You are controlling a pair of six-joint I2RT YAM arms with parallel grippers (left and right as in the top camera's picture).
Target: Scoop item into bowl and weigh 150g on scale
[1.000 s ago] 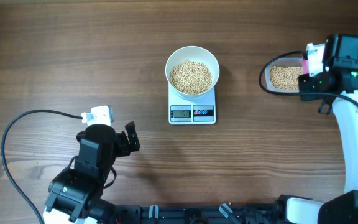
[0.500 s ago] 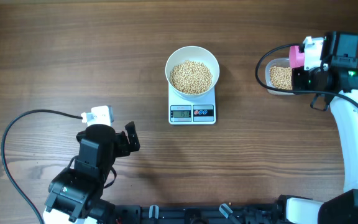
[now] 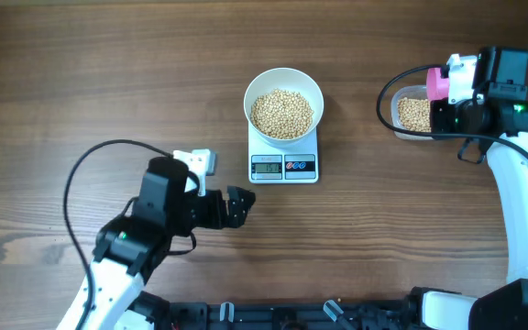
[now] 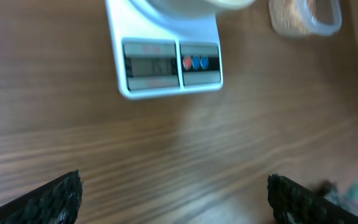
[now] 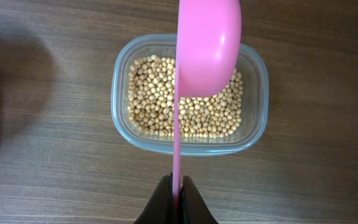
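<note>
Next, the right gripper lifts, then lowers the pink scoop (image 5: 209, 50) onto the beans in the tub and releases it, since the scale's bowl already holds its portion of beans.
The white bowl (image 3: 283, 103) stands on the scale (image 3: 283, 167), heaped with beige beans (image 3: 282, 114). More beans (image 5: 148, 99) lie in a clear tub (image 5: 120, 106) at the right of the table. My right gripper (image 5: 176, 193) is shut on the thin handle of a pink scoop (image 5: 209, 50), whose head hangs over the tub. In the overhead view that gripper (image 3: 461, 96) sits by the tub (image 3: 413, 115). My left gripper (image 3: 238, 205) stands open over bare wood, just short of the scale's front left. In the left wrist view the scale (image 4: 166, 68) lies ahead of the open gripper (image 4: 174, 193).
A black cable (image 3: 81, 174) loops from the left arm across the left of the table. The right arm (image 3: 525, 211) runs along the right edge. Wooden tabletop (image 3: 383, 220) lies between the scale and the right arm.
The left arm has swung right and forward, bringing its open gripper close to the scale. A second ago the right gripper moved the scoop left over the tub; it has held still since.
</note>
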